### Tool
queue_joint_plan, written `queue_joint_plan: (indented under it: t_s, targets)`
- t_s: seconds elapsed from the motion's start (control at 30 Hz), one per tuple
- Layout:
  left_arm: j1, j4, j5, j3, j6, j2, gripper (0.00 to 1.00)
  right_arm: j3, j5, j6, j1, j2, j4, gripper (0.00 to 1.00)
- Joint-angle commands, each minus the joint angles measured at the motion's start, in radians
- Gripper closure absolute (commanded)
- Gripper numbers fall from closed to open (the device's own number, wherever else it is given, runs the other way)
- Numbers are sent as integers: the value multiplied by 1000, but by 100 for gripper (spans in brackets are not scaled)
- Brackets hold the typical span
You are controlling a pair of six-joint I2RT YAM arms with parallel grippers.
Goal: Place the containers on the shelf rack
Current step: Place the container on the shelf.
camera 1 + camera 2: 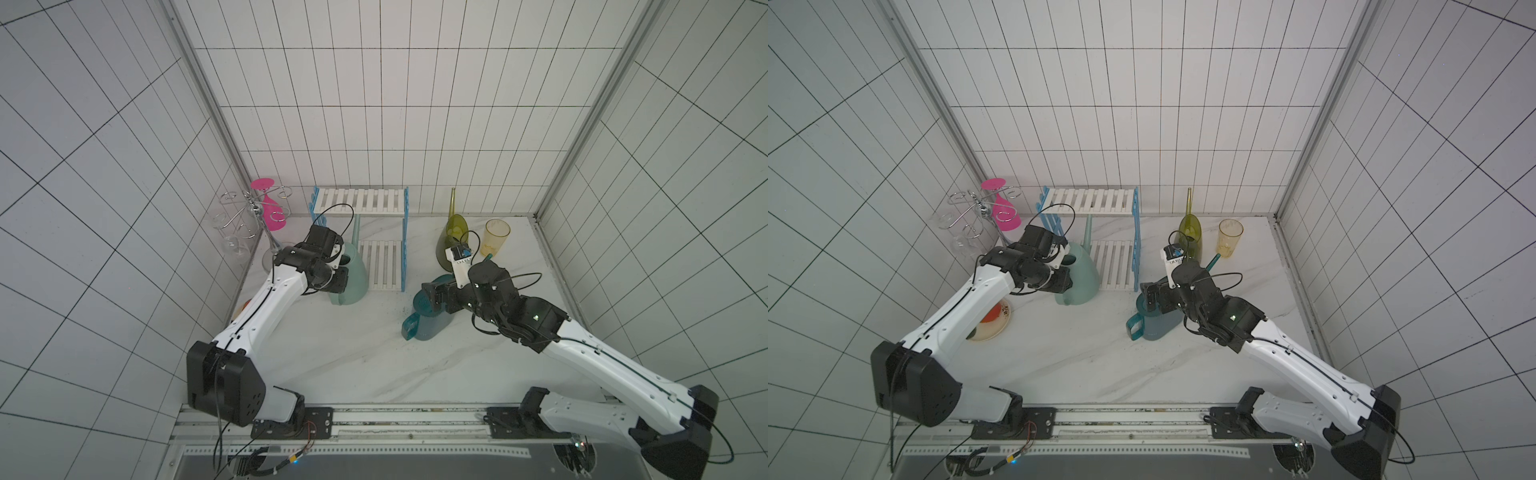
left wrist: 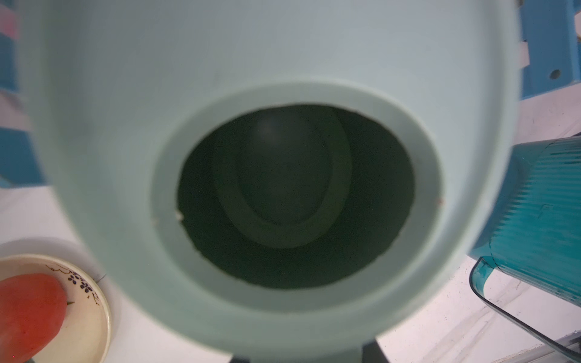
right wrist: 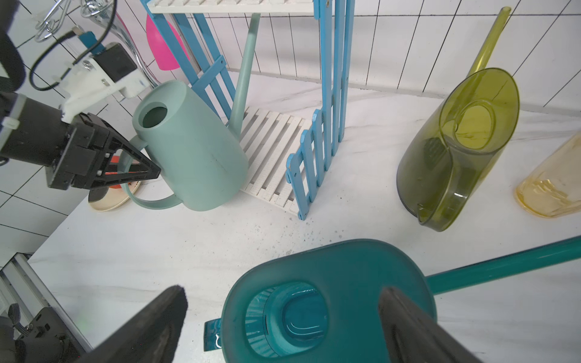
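Note:
Next, my left gripper moves outward and pushes the mint green container (image 1: 353, 274) onto the lower shelf's slats, then releases it, since its base still juts past the rack's front edge.
The pale mint green container (image 1: 353, 274) is held upright at the front left of the shelf rack (image 1: 361, 201), with its spout running up under the top shelf. My left gripper (image 3: 151, 171) is shut on its handle; the left wrist view looks straight into its filling hole (image 2: 295, 195). The dark teal container (image 3: 330, 283) stands on the table in front of the rack's right side. Just over it my right gripper (image 3: 283, 314) is open, one finger beside the handle end, the other over the spout end. The olive-green container (image 1: 451, 241) stands right of the rack.
A translucent yellow cup (image 1: 495, 237) stands right of the olive container. A chrome wire stand (image 1: 249, 216) with a pink glass (image 1: 270, 208) fills the back left corner. A plate (image 1: 992, 324) with a red item lies under my left arm. Tiled walls close three sides.

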Motion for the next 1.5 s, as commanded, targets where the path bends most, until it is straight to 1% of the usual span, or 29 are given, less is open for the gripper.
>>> queue_joint_plan:
  t_s: [0.0, 0.23, 0.63, 0.87, 0.93, 1.03, 1.2, 1.47]
  targets:
    - [21, 116, -8, 51, 51, 23, 100, -5, 39, 3, 11, -50, 22, 1]
    - [45, 226, -28, 42, 102, 76, 100, -32, 51, 8, 12, -100, 7, 1]
    - [66, 334, -7, 53, 100, 180, 100, -35, 69, 18, 14, -137, -35, 1]
    - [96, 349, 26, 47, 80, 214, 100, -38, 92, 21, 13, -160, -71, 1]
    - [97, 334, 36, 46, 78, 218, 96, -51, 96, 27, 13, -169, -67, 1]
    - [97, 323, 50, 44, 73, 216, 84, -62, 106, 28, 14, -174, -59, 1]
    - [97, 303, 57, 55, 72, 210, 72, -57, 98, 25, 13, -156, -55, 1]
    - [97, 269, 63, 50, 78, 189, 60, -66, 105, 34, 13, -147, -50, 1]
